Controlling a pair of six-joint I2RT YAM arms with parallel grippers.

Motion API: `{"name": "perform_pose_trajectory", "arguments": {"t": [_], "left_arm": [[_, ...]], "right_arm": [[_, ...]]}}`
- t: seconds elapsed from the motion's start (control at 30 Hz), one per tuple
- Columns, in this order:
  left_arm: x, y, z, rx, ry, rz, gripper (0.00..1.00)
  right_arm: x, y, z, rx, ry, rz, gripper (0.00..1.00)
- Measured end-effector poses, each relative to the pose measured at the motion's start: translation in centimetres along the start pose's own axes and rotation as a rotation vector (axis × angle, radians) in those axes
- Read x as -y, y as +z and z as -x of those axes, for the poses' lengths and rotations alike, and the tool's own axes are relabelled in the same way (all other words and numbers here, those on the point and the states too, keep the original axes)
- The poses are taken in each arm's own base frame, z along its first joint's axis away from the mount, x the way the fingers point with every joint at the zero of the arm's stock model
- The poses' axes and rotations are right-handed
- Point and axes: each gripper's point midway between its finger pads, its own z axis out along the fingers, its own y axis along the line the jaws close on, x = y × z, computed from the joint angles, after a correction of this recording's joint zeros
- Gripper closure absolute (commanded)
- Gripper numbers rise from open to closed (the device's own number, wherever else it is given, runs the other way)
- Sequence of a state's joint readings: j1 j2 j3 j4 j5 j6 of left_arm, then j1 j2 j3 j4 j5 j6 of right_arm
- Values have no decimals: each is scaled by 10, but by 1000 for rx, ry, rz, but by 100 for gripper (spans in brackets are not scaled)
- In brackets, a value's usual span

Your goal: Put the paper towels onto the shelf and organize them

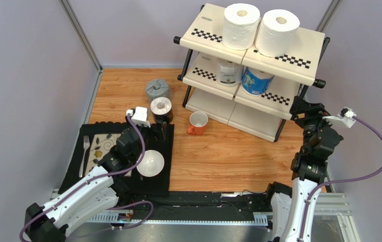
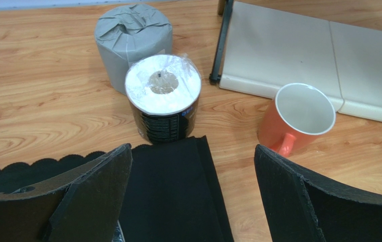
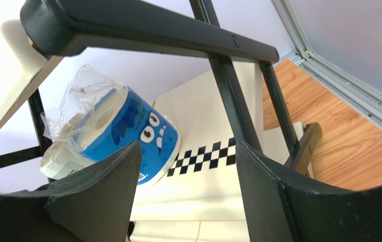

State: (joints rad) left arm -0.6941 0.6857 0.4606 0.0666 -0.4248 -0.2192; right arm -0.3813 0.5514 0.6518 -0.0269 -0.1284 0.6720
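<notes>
Outward of my left gripper stands the black roll, so I should reach outward and close on its rim point(image 1: 154, 106) point(image 2: 137, 86) opposite the orange mug, where the wood lies clear.
The shelf point(image 1: 299, 60) stands at the back right. Two plain white rolls point(image 1: 241, 25) point(image 1: 277, 33) stand on its top tier. A clear-wrapped white roll point(image 1: 228, 71) and a blue roll point(image 1: 254, 81) sit on the middle tier; the blue roll also shows in the right wrist view point(image 3: 127, 136). A grey roll point(image 1: 156, 90) point(image 2: 132, 43) and a black roll point(image 1: 161, 109) point(image 2: 163, 101) stand on the wooden table top. My left gripper point(image 1: 158, 130) point(image 2: 193, 151) is open, just short of the black roll. My right gripper point(image 1: 305, 107) point(image 3: 188, 148) is open and empty, beside the shelf's right end.
An orange mug point(image 1: 197, 122) point(image 2: 296, 118) stands between the black roll and the shelf. A black placemat point(image 1: 77, 166) holds a white bowl point(image 1: 150, 163), a fork point(image 1: 85, 151) and a patterned piece. Grey walls close in the left and right sides.
</notes>
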Motion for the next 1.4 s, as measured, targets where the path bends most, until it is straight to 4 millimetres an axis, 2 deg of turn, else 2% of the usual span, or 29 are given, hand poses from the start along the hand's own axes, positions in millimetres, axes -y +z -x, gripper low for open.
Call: {"name": "perform_pose_trajectory", "arguments": {"t": [0.23,0.4,0.6,0.7,0.83,1.07,1.2,1.4], "left_arm": [[-23,27,6,-99,-52,63,1],[-50,46,-13,-179,-142,118,3],[-73,66,-38,-273,-290,139,4],[-73,76,-41,-295,-326,124,4],[-68,92,-32,-283,-371,81,4],[-67,120,-26,-291,-391,57,11],[-68,128,-32,-315,-389,62,16],[-72,135,-55,-376,-381,81,17]], "right_arm": [[-5,-7,-15,-63,24,16,29],[-11,-12,-19,-92,29,29,30],[-30,-20,-7,-79,31,77,30],[-37,-23,-3,-70,30,99,30],[-38,-25,-5,-81,32,102,31],[-39,-27,-8,-94,34,102,31],[-38,-27,-9,-96,40,100,31],[-36,-26,-12,-102,47,94,32]]}}
